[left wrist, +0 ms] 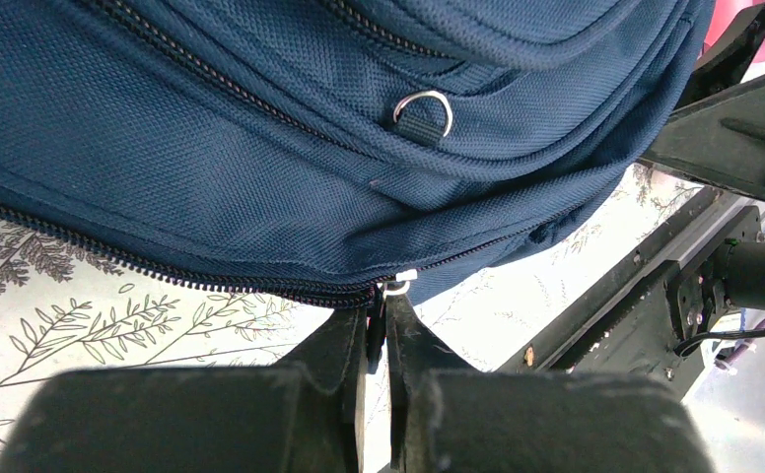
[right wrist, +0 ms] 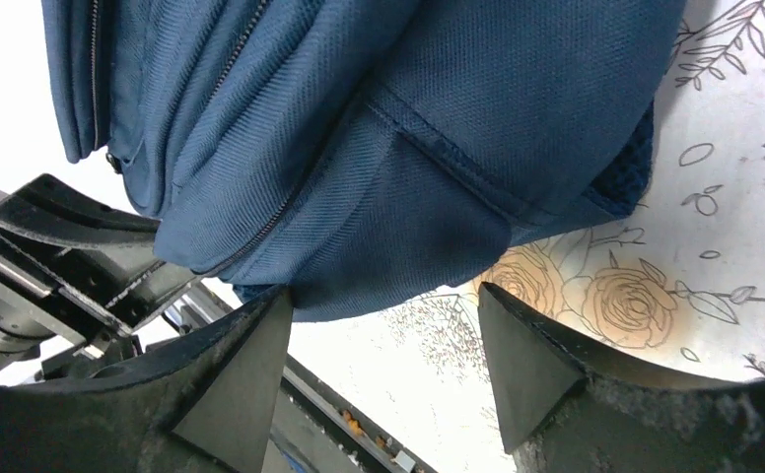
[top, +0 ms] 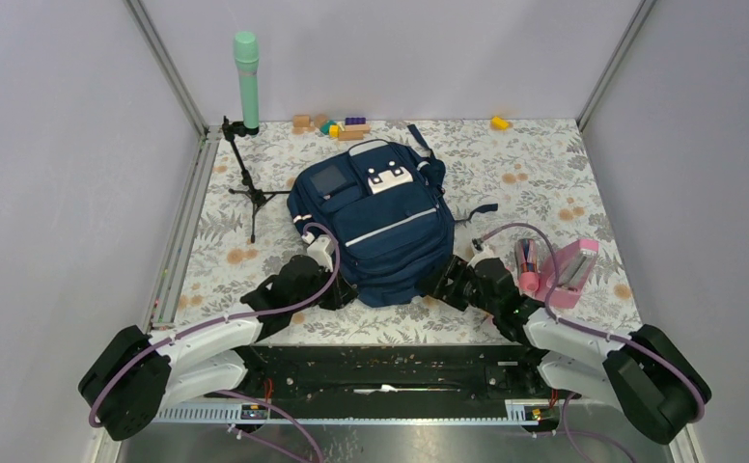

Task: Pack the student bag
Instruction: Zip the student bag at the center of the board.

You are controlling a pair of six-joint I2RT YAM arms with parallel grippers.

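Observation:
My left gripper draws outward along the bag's side toward its white stripe [top: 304, 223] next, then releases the zipper pull, since the side zip runs on that way.
The navy-blue student bag [top: 380, 227] lies flat in the middle of the floral table, front pocket up, its bottom end towards the arms. My left gripper [top: 337, 292] is at the bag's near left corner, shut on the zipper pull [left wrist: 395, 288] of the bag's side zip [left wrist: 162, 268]; the bag fills the left wrist view [left wrist: 260, 148]. My right gripper [top: 445, 285] is open at the bag's near right corner, its fingertips [right wrist: 260, 325] straddling the lower edge of the bag [right wrist: 379, 148], the left tip touching the fabric.
A pink pencil case [top: 562, 270] with pens stands right of the right gripper. A green cylinder on a black tripod [top: 246, 145] stands at the back left. Small coloured blocks [top: 337, 125] and a yellow block [top: 499, 122] lie along the back wall.

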